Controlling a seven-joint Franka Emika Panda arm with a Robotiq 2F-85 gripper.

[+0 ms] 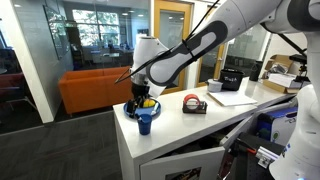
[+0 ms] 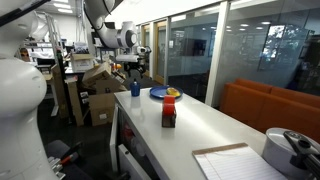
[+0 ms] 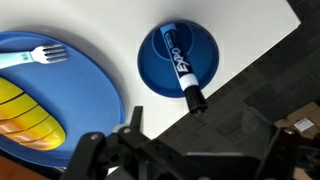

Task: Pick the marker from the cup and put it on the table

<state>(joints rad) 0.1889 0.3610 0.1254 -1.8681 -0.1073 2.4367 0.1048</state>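
Note:
My open fingers are just above the marker's black cap (image 3: pixel 197 101), which sticks out over the cup's rim, so my gripper needs to move down a little onto that cap next and close there.
In the wrist view the blue cup (image 3: pixel 170 55) is seen from above on the white table (image 3: pixel 245 30), near its edge. The marker (image 3: pixel 183 72) leans inside the cup, and its black cap sticks out over the rim towards me. My gripper (image 3: pixel 195 135) hangs above the cup, open and empty, with its dark fingers either side at the bottom of the view. In both exterior views the gripper (image 1: pixel 138 98) (image 2: pixel 133 70) is just above the cup (image 1: pixel 145 122) (image 2: pixel 135 88) at the table's end (image 1: pixel 200 128) (image 2: pixel 215 135).
A blue plate (image 3: pixel 60 90) with a blue-handled fork (image 3: pixel 40 55) and a yellow banana (image 3: pixel 20 110) lies beside the cup. A red-and-black tape dispenser (image 1: pixel 194 104) (image 2: pixel 169 108) stands further along. A notepad (image 1: pixel 230 97) and an orange sofa (image 1: pixel 90 90) are beyond.

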